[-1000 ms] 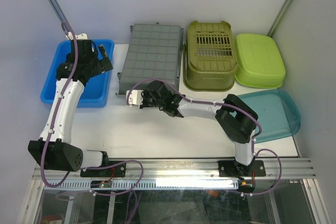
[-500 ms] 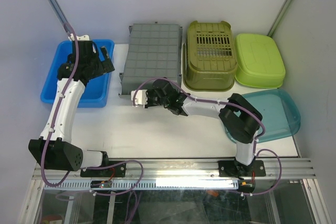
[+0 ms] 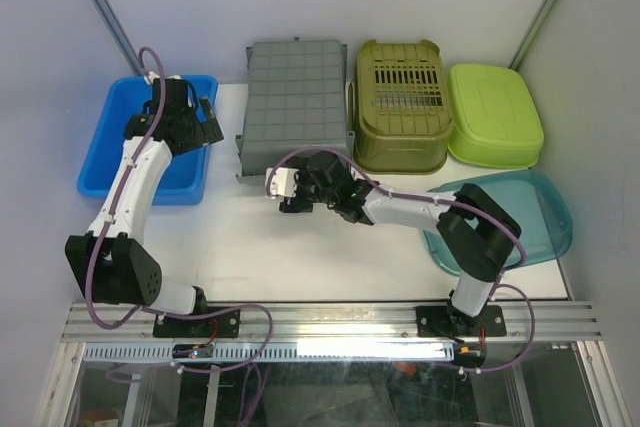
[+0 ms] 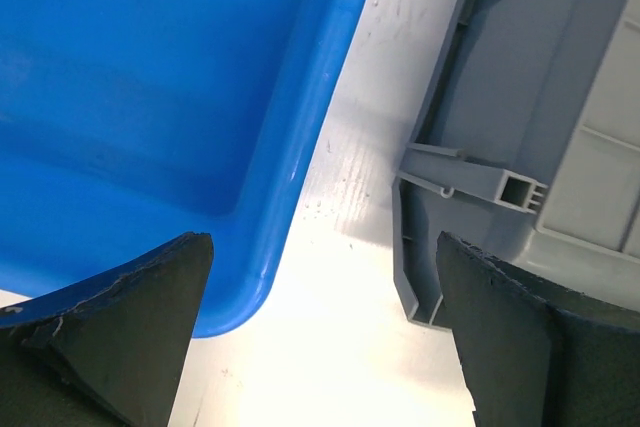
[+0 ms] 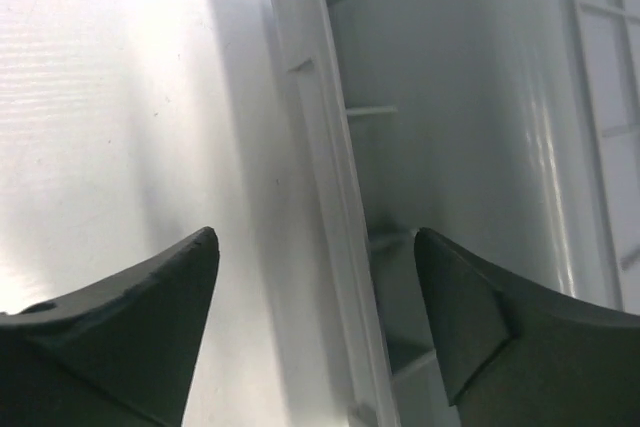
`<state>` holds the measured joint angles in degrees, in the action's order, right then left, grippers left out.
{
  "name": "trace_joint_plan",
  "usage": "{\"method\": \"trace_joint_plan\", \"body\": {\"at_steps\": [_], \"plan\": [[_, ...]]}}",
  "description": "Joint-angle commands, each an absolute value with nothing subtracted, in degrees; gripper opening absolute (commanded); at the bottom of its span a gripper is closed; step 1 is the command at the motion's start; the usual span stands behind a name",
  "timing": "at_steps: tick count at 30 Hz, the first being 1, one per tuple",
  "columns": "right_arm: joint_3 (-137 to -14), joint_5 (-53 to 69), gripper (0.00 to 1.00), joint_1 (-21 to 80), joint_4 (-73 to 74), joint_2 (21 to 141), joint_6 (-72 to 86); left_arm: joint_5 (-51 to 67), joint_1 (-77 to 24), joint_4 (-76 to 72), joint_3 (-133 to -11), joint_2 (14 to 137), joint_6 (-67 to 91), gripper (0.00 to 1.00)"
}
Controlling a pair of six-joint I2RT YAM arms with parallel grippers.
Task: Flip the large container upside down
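The blue bin's crate-side rim (image 3: 208,153) (image 4: 282,182) lies below and already shows between the open fingers, so my left gripper lowers them down around that rim next.
The large container (image 3: 295,105) is a grey crate lying bottom-up at the back of the table, its gridded underside facing up. My right gripper (image 3: 288,193) hovers at its near rim and is open. In the right wrist view the pale rim (image 5: 330,197) runs between the spread fingers of the right gripper (image 5: 315,247), touching neither. My left gripper (image 3: 207,119) is open over the strip of table between the blue bin and the crate. In the left wrist view the left gripper (image 4: 322,247) has the crate's corner (image 4: 470,187) to its right.
A blue bin (image 3: 110,152) (image 4: 150,97) sits at the left. Right of the crate stand an olive slotted basket (image 3: 400,107) and a lime green tub (image 3: 495,115). A teal translucent tray (image 3: 520,212) lies at the right edge, under the right arm's elbow.
My right gripper has opened and let go of the crate's rim. The crate has shifted a little to the right and lies flat. My left arm has swung slightly toward the crate.
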<state>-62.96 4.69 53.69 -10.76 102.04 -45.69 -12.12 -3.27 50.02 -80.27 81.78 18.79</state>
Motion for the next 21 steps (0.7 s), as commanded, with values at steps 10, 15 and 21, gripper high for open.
{"method": "trace_joint_plan", "body": {"at_steps": [10,15,21], "plan": [[-58.1,6.0,0.99,60.5,-0.9,78.4,-16.1,-18.3,-2.3,43.3,-85.1,98.0,15.6,0.84],[-49.5,2.9,0.99,62.0,-2.7,67.0,-8.8,-16.3,-2.2,42.5,-86.1,100.5,16.5,0.55],[-43.9,-4.8,0.99,62.0,2.7,51.1,-5.0,-12.7,-2.4,42.7,-88.5,97.4,16.7,0.02]]}}
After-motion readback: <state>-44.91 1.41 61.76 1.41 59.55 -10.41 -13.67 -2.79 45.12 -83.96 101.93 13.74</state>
